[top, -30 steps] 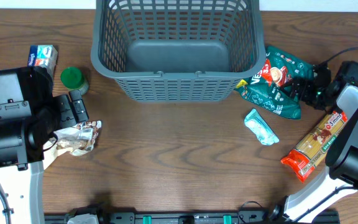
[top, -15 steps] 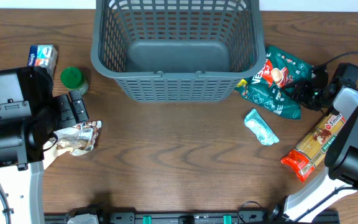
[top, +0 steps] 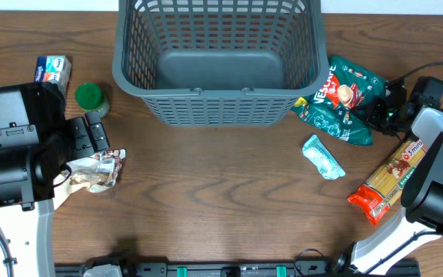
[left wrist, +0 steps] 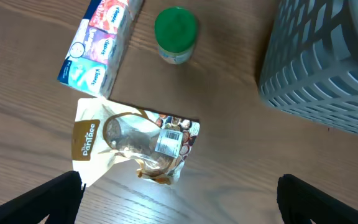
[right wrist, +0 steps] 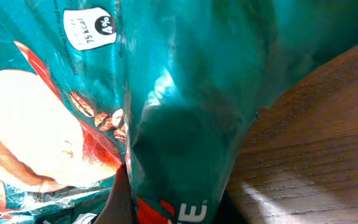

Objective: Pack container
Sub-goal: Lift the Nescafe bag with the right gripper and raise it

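Observation:
The container's empty bottom is to the left of my right gripper in the overhead view. My right gripper will next lift the bag (top: 343, 96) over the container's side, then go down and release it.
The container (top: 206, 91), a large dark grey slotted basket, stands at the back centre; its corner shows in the left wrist view (left wrist: 328, 68). A green coffee bag (top: 343, 96) lies against its right wall. My right gripper (top: 374, 115) is shut on that bag's right edge. In the right wrist view the green coffee bag (right wrist: 179, 93) fills most of the frame, with the fingertips showing at the bottom edge and bare table at the right. My left gripper (top: 91, 137) hovers wide open (left wrist: 185, 211) above the table, just short of a brown and white snack pouch (left wrist: 129, 146), touching nothing.
A tissue pack (top: 52, 69) and a green-lidded jar (top: 91, 96) sit at the left, beyond the snack pouch (top: 94, 171). A light blue packet (top: 323, 156) and a pasta pack (top: 387, 181) lie at the right, near the right arm.
The right gripper has closed on the green bag's edge, and the bag has bunched slightly toward it. The left arm has not moved.

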